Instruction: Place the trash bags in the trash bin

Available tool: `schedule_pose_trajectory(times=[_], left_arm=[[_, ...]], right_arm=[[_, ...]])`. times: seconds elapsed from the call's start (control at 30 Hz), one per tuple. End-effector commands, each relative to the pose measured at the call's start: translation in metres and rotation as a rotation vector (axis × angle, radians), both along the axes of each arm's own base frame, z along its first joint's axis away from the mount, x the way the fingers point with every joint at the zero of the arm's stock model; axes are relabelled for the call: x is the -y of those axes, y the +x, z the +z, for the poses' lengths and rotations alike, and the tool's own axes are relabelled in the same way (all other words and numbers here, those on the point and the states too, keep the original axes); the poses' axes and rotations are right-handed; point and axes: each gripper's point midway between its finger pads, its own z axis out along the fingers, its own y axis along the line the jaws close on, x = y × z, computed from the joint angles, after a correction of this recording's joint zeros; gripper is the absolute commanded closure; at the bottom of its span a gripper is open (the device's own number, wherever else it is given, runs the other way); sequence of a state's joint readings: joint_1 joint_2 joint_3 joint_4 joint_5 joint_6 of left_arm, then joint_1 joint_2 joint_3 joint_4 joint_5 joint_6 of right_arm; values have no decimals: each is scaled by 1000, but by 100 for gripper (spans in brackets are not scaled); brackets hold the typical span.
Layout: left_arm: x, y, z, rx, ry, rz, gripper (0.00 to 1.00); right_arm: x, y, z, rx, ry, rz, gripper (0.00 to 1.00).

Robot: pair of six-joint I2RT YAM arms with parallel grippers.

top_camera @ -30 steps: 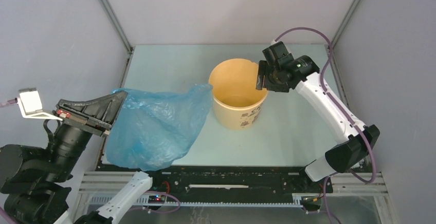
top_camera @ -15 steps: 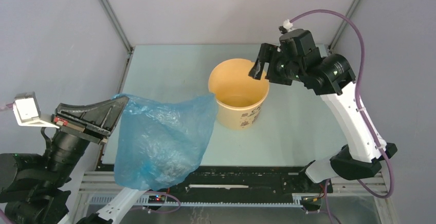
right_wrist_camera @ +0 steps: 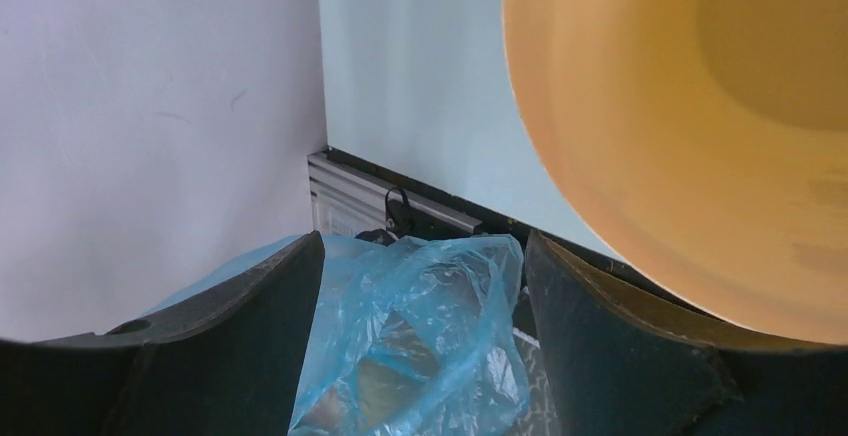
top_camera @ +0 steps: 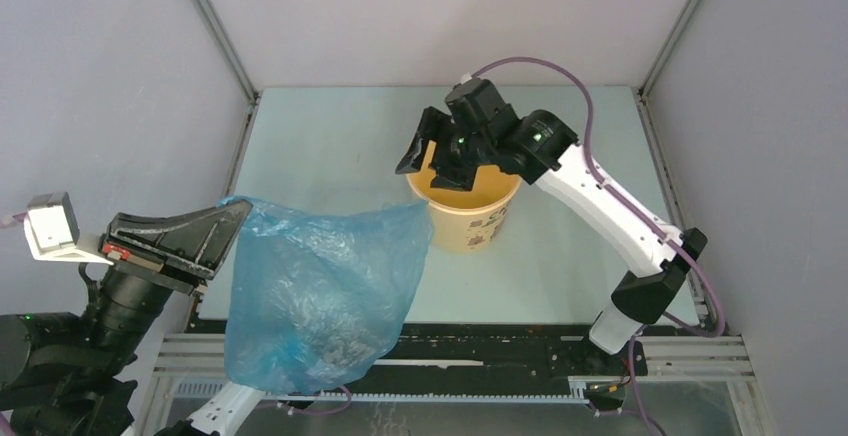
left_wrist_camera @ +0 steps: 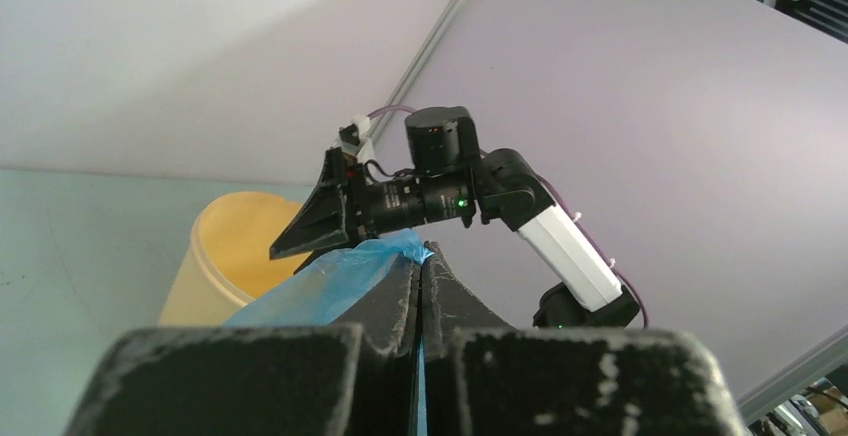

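Observation:
The robot's right gripper needs to move back next, bring its open fingers around the bag's free upper corner [top_camera: 424, 210] [right_wrist_camera: 497, 254] by the bin and close there, since only the opposite corner is held.
The light-blue trash bag [top_camera: 315, 291] hangs in the air at the lower left, spread wide. My left gripper [top_camera: 232, 214] is shut on the bag's upper left corner; in the left wrist view the film [left_wrist_camera: 340, 274] is pinched between the closed fingers [left_wrist_camera: 395, 291]. The pale yellow trash bin [top_camera: 468, 206] stands upright on the table, empty, its rim [right_wrist_camera: 640, 186] filling the upper right of the right wrist view. My right gripper [top_camera: 420, 154] is open and empty above the bin's left rim, pointing towards the bag [right_wrist_camera: 420, 346], which shows between its spread fingers [right_wrist_camera: 240, 356].
The table is pale green [top_camera: 330, 146], with grey walls on three sides and a metal rail [top_camera: 450, 361] along the near edge. The bag's lower part hangs over that rail. The right arm [top_camera: 600, 206] reaches across above the bin.
My right gripper has swung left from the bin's right rim to above its left rim and turned towards the bag. The bag has swung towards the front and hangs further over the near rail.

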State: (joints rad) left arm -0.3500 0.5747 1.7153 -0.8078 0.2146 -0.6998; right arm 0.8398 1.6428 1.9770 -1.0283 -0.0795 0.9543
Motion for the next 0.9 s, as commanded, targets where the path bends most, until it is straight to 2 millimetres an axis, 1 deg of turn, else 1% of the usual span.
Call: schedule_pose_trajectory(times=[0.0,0.13,0.23,0.33,0.4,0.47,0.5,0.53,0.57,0.6,0.63,0.67,0.7,0.73,0.8,0.87], left_arm=[[4,-4,6,26,-7,-28,100],[4,-3,6,27,-3,-23,100],[5,-2,6,24,3,-25,100],[7,1,4,16,10,-32,100],[7,2,4,14,11,-31,100],[8,3,5,16,11,-32,100],[8,4,6,17,11,-33,100],[9,5,6,14,12,-35,100],[9,5,7,17,11,-35,100],[9,6,7,19,9,-36,100],[10,6,9,20,7,-37,100],[10,7,10,23,6,-38,100],[11,8,11,24,8,-38,100],[11,9,12,27,8,-38,100],[11,12,13,28,8,-36,100],[12,13,15,32,5,-33,100]], right_arm=[[-12,-15,4,-18,31,-24,18],[-7,-27,-18,-29,-33,-18,18],[5,-28,-30,-14,-86,-25,17],[10,-37,-33,-20,-82,-18,17],[7,-42,-35,-38,-47,-20,17],[-1,-46,-32,-63,19,-14,19],[-5,-46,-27,-63,58,-13,21],[-10,-46,-20,-53,98,-8,26],[-15,-45,-12,-44,137,-5,36],[-20,-42,-1,-28,183,-6,44],[-24,-42,7,-21,219,-1,48],[-27,-42,13,-21,245,3,48],[-29,-42,15,-29,257,5,45],[-31,-43,15,-42,259,6,40],[-33,-45,9,-64,249,15,35],[-32,-47,-4,-87,228,13,32]])
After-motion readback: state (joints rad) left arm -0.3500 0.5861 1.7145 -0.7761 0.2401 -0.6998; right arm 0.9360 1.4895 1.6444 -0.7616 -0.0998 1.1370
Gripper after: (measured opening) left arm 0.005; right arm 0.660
